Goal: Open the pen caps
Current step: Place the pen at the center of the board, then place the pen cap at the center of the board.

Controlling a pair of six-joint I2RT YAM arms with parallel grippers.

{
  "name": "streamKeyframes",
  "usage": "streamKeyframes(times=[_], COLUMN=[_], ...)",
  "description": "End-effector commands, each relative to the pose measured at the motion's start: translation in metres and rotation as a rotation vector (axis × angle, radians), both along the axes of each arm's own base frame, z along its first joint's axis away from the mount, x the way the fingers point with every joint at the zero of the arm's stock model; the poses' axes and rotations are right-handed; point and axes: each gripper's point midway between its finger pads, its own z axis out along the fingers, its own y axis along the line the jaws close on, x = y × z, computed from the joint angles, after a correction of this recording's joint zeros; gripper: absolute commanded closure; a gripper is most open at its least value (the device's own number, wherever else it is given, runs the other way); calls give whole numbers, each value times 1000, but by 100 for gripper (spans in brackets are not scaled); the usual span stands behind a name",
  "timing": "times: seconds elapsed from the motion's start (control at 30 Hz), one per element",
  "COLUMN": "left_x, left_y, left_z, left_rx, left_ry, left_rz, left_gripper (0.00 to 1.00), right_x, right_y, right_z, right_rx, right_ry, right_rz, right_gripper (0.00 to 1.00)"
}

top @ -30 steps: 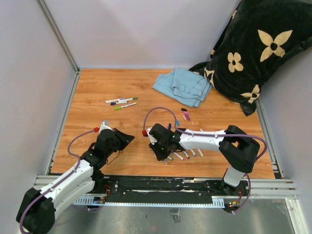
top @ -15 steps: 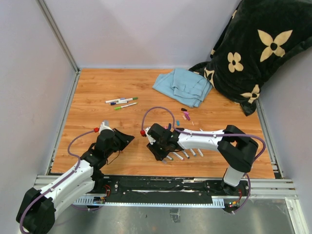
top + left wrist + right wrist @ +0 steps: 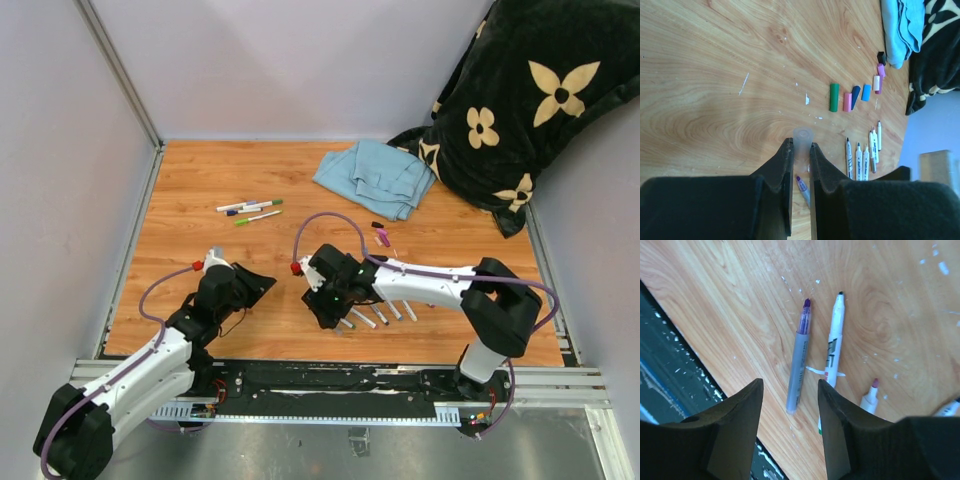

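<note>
Next, my left gripper lowers slightly outward and toward the green cap, to the bare wood short of it, as the loose caps lie that way.
My left gripper (image 3: 801, 143) is shut on a translucent pen cap (image 3: 803, 135), held just above the wooden table. Loose pen caps lie beyond it: green (image 3: 834, 97), pink (image 3: 847, 102), dark blue (image 3: 855, 96), light blue (image 3: 866, 92) and black (image 3: 881, 56). My right gripper (image 3: 790, 384) is open over a grey pen with a bare purple tip (image 3: 799, 357), which lies flat on the table. Beside it lie an uncapped white marker (image 3: 832, 352) and a pink-tipped one (image 3: 870, 395). From above, the left gripper (image 3: 260, 282) and right gripper (image 3: 326, 312) sit near the front edge.
Four capped markers (image 3: 250, 210) lie at the back left. A folded blue cloth (image 3: 378, 175) and a black flowered blanket (image 3: 530, 100) fill the back right. A row of uncapped markers (image 3: 385, 315) lies under the right arm. A metal rail (image 3: 350, 385) borders the front edge.
The right gripper has opened and let go of the grey pen, which now lies on the table. The right arm shifted slightly. The left arm has not moved.
</note>
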Motion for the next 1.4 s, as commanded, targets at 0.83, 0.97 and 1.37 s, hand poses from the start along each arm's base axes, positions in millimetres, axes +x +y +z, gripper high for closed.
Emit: streamKeyframes(times=[0.83,0.97,1.37], left_x=[25,29,31], left_y=[-53,-53,-50], left_z=[-34,-35,-50], left_rx=[311,340,382], left_ry=[161,156,186], left_rz=[-94,-90,-86], left_gripper=[99,95,82], right_x=[54,56,60], right_y=[-75,-77,-81], right_z=[146,147,150], right_rx=[521,523,532], right_ry=[-31,-34,-42], right_rz=[224,214,201], right_gripper=[39,39,38])
